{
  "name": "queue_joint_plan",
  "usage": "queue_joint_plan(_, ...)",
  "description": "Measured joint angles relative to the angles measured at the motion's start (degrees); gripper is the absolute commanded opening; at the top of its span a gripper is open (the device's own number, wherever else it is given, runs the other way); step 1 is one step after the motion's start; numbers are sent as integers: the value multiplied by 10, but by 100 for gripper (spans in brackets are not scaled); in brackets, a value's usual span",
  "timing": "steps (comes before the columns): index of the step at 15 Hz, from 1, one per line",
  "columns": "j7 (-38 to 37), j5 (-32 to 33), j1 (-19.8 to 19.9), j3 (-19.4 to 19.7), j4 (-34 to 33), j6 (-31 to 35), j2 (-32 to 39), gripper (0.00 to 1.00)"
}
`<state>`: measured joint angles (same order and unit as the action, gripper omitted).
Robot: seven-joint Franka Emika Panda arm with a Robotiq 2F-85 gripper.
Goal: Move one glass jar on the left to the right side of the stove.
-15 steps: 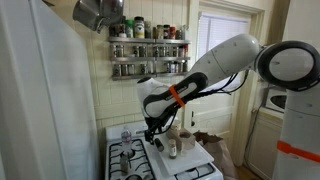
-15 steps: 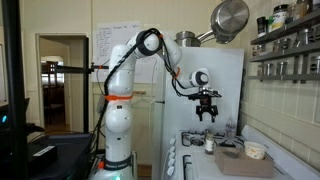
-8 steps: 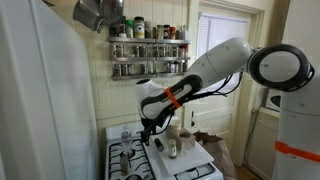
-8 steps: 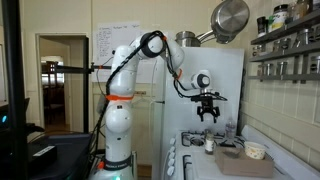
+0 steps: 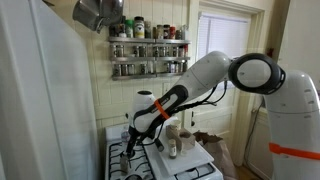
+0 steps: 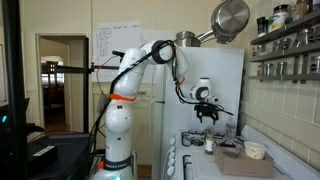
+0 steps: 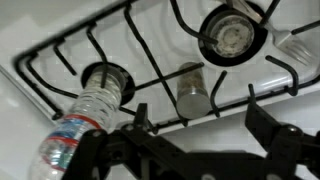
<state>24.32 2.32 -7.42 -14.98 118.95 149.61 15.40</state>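
The gripper moves down next toward the glass jar, just beyond the gap between its fingers, until the fingers straddle the jar's silvery top.
In the wrist view a small glass jar [image 7: 190, 88] with a silvery top stands on the black grate of the white stove [image 7: 60, 30]. My gripper [image 7: 200, 125] hangs above it, open and empty, with the jar just beyond the gap between its fingers. In both exterior views the gripper [image 5: 130, 143] [image 6: 207, 113] is low over the stove [image 5: 150, 165] [image 6: 195, 160]. One more jar [image 5: 178, 141] stands further along the stove top.
A clear plastic water bottle [image 7: 80, 120] stands beside the jar, close to one finger. A burner [image 7: 232, 35] lies beyond the jar. A spice rack [image 5: 148, 52] hangs on the wall above. A box with a bowl [image 6: 243, 158] sits on the stove top.
The arm has swung across the stove away from the other jar and lowered. The gripper stayed open and empty.
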Motion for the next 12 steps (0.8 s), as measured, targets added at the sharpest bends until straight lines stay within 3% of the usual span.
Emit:
queue_joint_plan(2,45,-33,5,-18,-5,17,25,100)
queue_joint_plan(12,31,-19,4,-1,-39,17,68,100)
